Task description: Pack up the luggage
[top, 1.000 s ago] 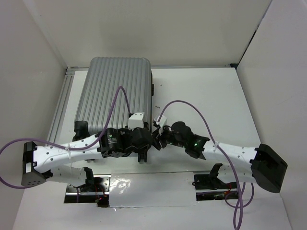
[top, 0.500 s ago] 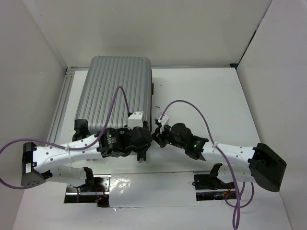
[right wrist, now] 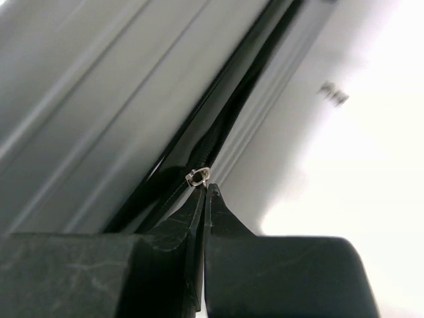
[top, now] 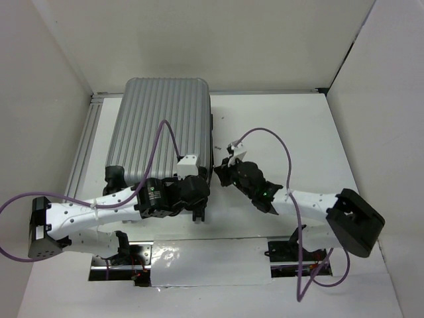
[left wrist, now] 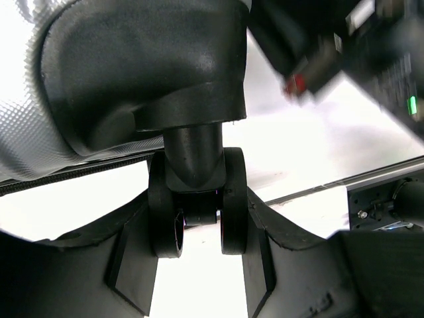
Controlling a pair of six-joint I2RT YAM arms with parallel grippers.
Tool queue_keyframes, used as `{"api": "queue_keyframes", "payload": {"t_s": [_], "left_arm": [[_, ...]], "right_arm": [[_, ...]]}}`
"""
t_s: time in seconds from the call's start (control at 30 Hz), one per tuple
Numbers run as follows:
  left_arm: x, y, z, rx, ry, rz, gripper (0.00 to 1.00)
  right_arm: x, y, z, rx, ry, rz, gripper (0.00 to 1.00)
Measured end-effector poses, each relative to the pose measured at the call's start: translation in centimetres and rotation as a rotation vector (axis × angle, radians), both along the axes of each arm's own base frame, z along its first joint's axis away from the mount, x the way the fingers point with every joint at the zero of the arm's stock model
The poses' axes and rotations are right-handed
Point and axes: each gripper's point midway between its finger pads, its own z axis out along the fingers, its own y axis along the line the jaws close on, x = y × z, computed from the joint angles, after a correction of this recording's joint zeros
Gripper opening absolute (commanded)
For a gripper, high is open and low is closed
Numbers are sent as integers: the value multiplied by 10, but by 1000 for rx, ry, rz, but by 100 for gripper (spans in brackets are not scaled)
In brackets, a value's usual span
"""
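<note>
My left gripper swings the black twin wheel to the left in the top view, toward the bar, next, because the luggage's zipper side faces the side.
The luggage (top: 159, 126) lies flat and closed on the table, ribbed silver shell up. My left gripper (top: 199, 209) is at its near right corner. In the left wrist view its fingers (left wrist: 132, 252) press on both sides of a black twin wheel (left wrist: 233, 199) under the shell (left wrist: 26, 132). My right gripper (top: 220, 171) is at the luggage's right side. In the right wrist view it (right wrist: 205, 192) is shut, tips together at the silver ring of the zipper pull (right wrist: 197, 176) on the dark zipper line. The tab itself is hidden between the pads.
An aluminium rail (top: 86, 146) runs along the luggage's left side. Another black wheel (top: 114, 175) sits at the near left corner. Purple cables (top: 265, 132) arch over both arms. White walls close the table at the back, left and right.
My right gripper has shut and moved away along the luggage's right side, staying at the zipper. The left gripper and the luggage have not visibly moved.
</note>
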Motion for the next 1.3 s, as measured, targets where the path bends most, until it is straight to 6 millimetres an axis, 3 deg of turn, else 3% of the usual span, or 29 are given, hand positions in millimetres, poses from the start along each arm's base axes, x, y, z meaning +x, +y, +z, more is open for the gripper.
{"api": "queue_keyframes", "payload": {"t_s": [0.2,0.4,0.47,0.6,0.7,0.8,0.87,0.97,1.07,1.23,1.3], "left_arm": [[-1,-1,-2,-24,8,-2,0],[-9,-1,-2,-59,43,-18,0],[-15,0,-2,-71,63,-32,0],[-27,1,-1,-98,98,-69,0],[-33,2,-1,-104,109,-87,0],[-20,2,1,-114,68,-47,0],[-12,5,1,-111,45,-7,0],[-11,13,-2,-96,57,40,0],[-23,22,-2,-82,114,99,0],[-42,32,-3,-79,205,178,0],[-46,35,-1,-105,234,218,22]], "right_arm": [[71,-5,2,9,-7,-114,0],[174,-21,4,-23,-49,-254,0],[221,-36,6,-27,-69,-326,0],[279,-76,5,-42,-102,-448,0],[311,-105,1,-68,-125,-506,0],[335,-107,1,-58,-142,-472,0],[345,-101,1,-29,-151,-417,0],[342,-103,1,30,-155,-332,0],[320,-119,-3,90,-164,-288,0],[265,-171,-1,153,-128,-354,0],[244,-193,0,154,-115,-421,0]]}}
